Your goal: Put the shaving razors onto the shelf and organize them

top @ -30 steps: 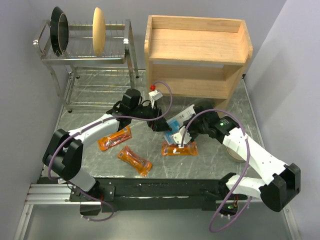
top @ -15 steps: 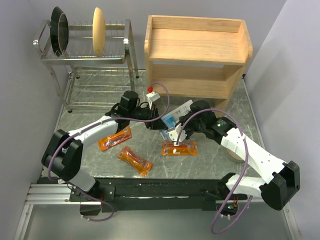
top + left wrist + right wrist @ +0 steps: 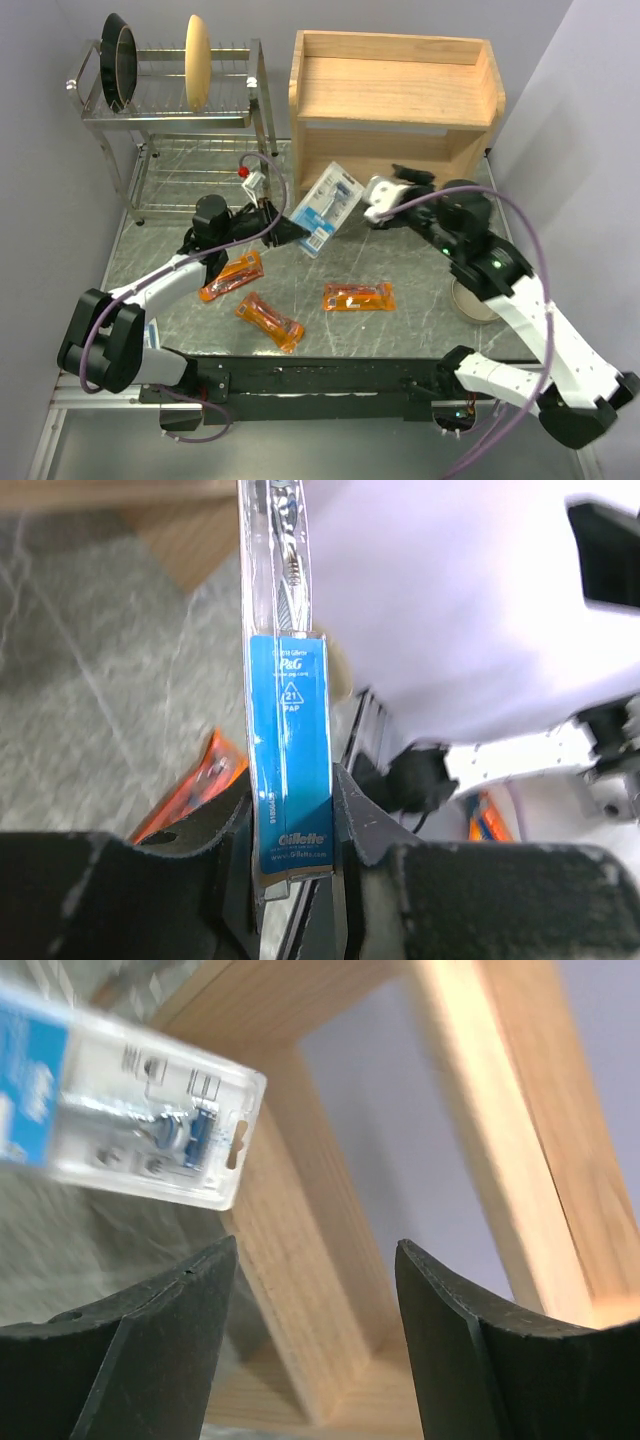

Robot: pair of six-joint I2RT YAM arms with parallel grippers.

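The shelf's lower level is empty, so my left gripper should next move outward and release the card (image 3: 328,207) at the level's end by the dish rack.
My left gripper (image 3: 291,233) is shut on the lower edge of a blue-and-white razor blister card (image 3: 328,207), held tilted above the table in front of the shelf (image 3: 395,95). In the left wrist view the card (image 3: 290,720) stands edge-on, pinched in the left gripper (image 3: 292,825). My right gripper (image 3: 402,174) is open and holds nothing, just right of the card near the shelf's lower tier. Its wrist view shows the card (image 3: 130,1130) to the left and the shelf's wood (image 3: 300,1260) between the fingers. Three orange razor packets (image 3: 229,277) (image 3: 270,321) (image 3: 359,297) lie on the table.
A chrome wire dish rack (image 3: 170,95) with upright plates stands at the back left. A round pale object (image 3: 470,300) sits on the table under my right arm. An orange packet (image 3: 195,785) shows below the held card.
The left gripper shut on the blister card and carried it up and to the left. The right gripper let go of it, opened, and rose well up.
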